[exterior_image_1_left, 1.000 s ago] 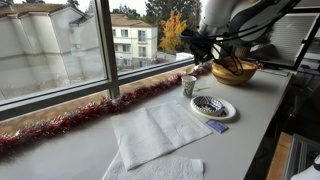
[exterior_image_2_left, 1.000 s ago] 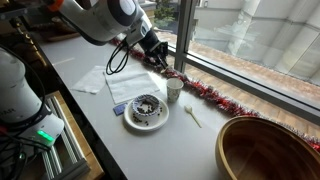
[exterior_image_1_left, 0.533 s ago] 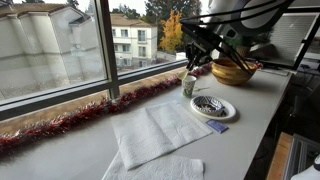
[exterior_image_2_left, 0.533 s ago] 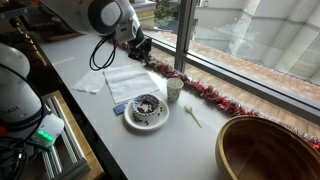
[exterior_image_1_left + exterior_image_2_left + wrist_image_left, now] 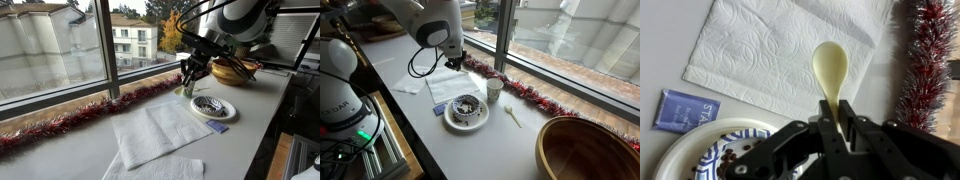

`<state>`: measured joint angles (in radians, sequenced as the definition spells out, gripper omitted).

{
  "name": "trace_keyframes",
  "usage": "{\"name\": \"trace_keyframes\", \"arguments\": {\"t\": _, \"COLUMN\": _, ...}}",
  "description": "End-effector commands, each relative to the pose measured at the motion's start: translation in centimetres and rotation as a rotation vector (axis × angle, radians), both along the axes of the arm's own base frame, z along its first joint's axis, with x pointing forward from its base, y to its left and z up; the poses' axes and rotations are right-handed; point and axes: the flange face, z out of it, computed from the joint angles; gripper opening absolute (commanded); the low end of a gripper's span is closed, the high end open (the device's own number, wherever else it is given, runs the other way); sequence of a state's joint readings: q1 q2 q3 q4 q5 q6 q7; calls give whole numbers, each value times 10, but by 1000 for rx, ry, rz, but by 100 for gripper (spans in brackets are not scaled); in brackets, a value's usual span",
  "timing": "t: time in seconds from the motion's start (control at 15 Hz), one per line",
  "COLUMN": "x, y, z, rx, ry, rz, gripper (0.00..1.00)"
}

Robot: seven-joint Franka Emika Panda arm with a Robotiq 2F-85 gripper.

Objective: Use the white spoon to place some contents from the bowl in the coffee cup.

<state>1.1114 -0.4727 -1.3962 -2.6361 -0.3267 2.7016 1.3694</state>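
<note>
My gripper will next move down away from the dish (image 5: pixel 226 110) onto the paper napkin to release the white spoon, as it lies below my gripper, under the scoop.
My gripper (image 5: pixel 837 125) is shut on the handle of the white spoon (image 5: pixel 830 68), whose pale yellowish scoop points away from the jaws over a paper napkin (image 5: pixel 780 50). The bowl, a shallow white dish (image 5: pixel 680 158) with dark speckled contents, lies just beside the jaws. In both exterior views the gripper (image 5: pixel 190 74) (image 5: pixel 452 62) hangs low over the table, next to the dish (image 5: pixel 226 110) (image 5: pixel 450 120) and the coffee cup (image 5: pixel 494 90). The gripper partly covers the cup (image 5: pixel 187 90) in an exterior view.
A red tinsel garland (image 5: pixel 925 60) (image 5: pixel 525 92) runs along the window sill. A blue packet (image 5: pixel 685 108) lies by the dish. A big wooden bowl (image 5: pixel 235 70) (image 5: pixel 585 150) stands further along. Another pale spoon-like item (image 5: pixel 512 116) lies between dish and wooden bowl.
The gripper has come down from above the cup toward the table and now sits low over the napkin beside the dish. Dish, cup and wooden bowl have not moved.
</note>
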Motion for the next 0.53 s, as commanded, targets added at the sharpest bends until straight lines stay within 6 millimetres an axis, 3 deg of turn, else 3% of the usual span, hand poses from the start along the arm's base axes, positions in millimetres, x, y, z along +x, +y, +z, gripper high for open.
{"name": "trace_keyframes", "arguments": {"t": 0.0, "x": 12, "y": -14, "z": -17, "rx": 169, "ry": 70, "rz": 75, "gripper": 3}}
{"name": "trace_keyframes", "arguments": {"t": 0.33, "x": 25, "y": -19, "z": -44, "rx": 402, "ry": 194, "rz": 145, "gripper": 3}}
{"name": "trace_keyframes", "arguments": {"t": 0.47, "x": 32, "y": -20, "z": -54, "rx": 419, "ry": 247, "rz": 119, "gripper": 3}}
